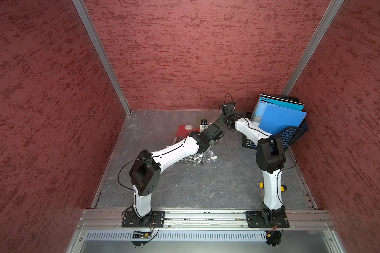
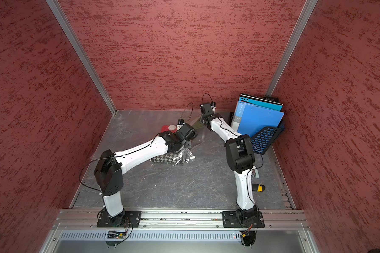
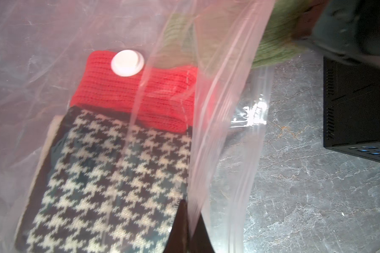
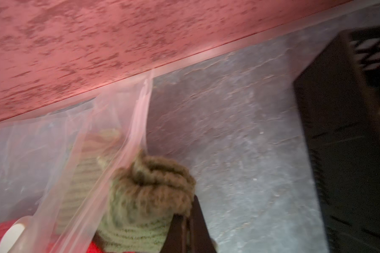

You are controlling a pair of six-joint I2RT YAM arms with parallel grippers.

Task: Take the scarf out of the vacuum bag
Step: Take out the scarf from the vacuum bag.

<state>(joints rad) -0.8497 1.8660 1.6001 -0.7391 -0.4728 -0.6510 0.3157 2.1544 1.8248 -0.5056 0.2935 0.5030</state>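
I will pull my right gripper toward the basket next and let the knit go on the tabletop beside it; part of the green scarf [image 4: 145, 197] is still behind the film.
The clear vacuum bag [image 3: 208, 105] lies on the grey table with its round white valve cap [image 3: 127, 63] over a folded red scarf [image 3: 140, 96]; a black-and-white houndstooth scarf [image 3: 108, 175] lies beside that inside the bag. My left gripper [image 3: 190, 219] is shut on a fold of the bag's film. My right gripper [image 4: 188, 219] is shut on a green knit scarf [image 4: 145, 197], which bunches at its fingers. Part of that scarf still lies behind the film. In both top views the wrists hide the jaws. The white slider clip [image 1: 214, 157] lies by the houndstooth scarf [image 1: 189, 159].
A black mesh basket [image 1: 292, 135] holding blue folders [image 1: 276, 118] leans in the back right corner, close to my right arm. A yellow-and-black tool [image 2: 259, 187] lies behind the right arm's base. Red textured walls close in three sides.
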